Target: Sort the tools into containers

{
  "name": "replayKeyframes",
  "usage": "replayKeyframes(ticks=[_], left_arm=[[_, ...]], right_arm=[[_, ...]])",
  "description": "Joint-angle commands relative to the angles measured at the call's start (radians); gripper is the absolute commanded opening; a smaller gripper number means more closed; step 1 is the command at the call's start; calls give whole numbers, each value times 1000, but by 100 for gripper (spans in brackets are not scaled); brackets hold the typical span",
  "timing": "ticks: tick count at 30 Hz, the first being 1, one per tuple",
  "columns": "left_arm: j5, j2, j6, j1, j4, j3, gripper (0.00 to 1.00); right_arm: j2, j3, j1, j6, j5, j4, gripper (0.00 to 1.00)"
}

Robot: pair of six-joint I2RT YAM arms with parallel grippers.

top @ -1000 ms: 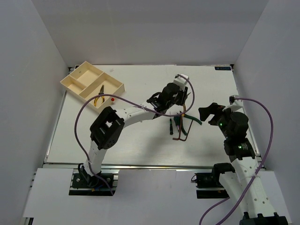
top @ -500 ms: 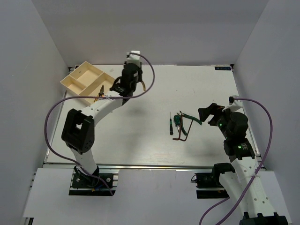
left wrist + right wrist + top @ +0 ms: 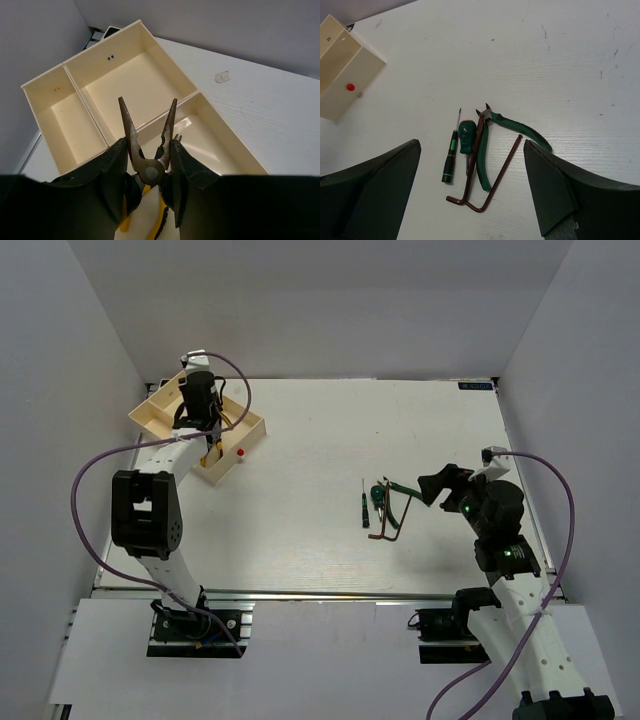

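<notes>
The tray's near section (image 3: pixel 204 140) below already has yellow handles in it. My left gripper will lower the yellow-handled pliers (image 3: pixel 149 172) into it next and let go of them.
My left gripper (image 3: pixel 205 418) hangs over the cream tray (image 3: pixel 158 412) at the far left and is shut on yellow-handled pliers (image 3: pixel 149 172), whose open nose points at the tray (image 3: pixel 165 50). The tip of other pliers (image 3: pixel 177 136) shows in the near compartment; yellow handles (image 3: pixel 212 446) lie there. My right gripper (image 3: pixel 442 485) is open and empty over the remaining tools (image 3: pixel 471 146): a thin green-and-black screwdriver (image 3: pixel 450 152), a stubby green screwdriver (image 3: pixel 467 135), green-handled pliers (image 3: pixel 512 127) and two dark hex keys (image 3: pixel 495 182).
A tiny red knob (image 3: pixel 241 452) sits on the tray's near wall, also seen in the right wrist view (image 3: pixel 350 87). White walls close in the table on three sides. The tool pile (image 3: pixel 385 505) lies right of centre.
My left arm has swung from the tool pile at centre to the far-left tray, carrying the yellow-handled pliers. The right arm has barely moved.
</notes>
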Motion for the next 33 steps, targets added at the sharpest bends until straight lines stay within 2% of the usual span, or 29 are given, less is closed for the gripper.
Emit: replayKeyframes(ticks=[1, 7, 13, 16, 19, 22, 26, 29, 33], left_arm=[[75, 20, 37, 2, 65, -15, 0], [151, 78, 164, 21, 140, -58, 0], [183, 127, 197, 54, 116, -35, 0], [203, 144, 208, 64, 99, -17, 9], [198, 149, 197, 64, 101, -24, 11], [234, 149, 192, 73, 90, -21, 23], [272, 121, 166, 73, 88, -26, 54], [283, 94, 148, 55, 81, -14, 65], [330, 46, 101, 45, 47, 14, 75]], right_arm=[[8, 0, 12, 3, -16, 47, 89], [14, -3, 16, 0, -13, 46, 89], [27, -6, 19, 0, -18, 51, 89], [30, -8, 16, 0, -16, 52, 89], [34, -6, 15, -2, -16, 52, 89], [37, -5, 13, -3, -18, 55, 89], [39, -5, 15, -3, -22, 55, 89], [42, -6, 15, -5, -21, 55, 89], [57, 9, 12, -5, -18, 38, 89]])
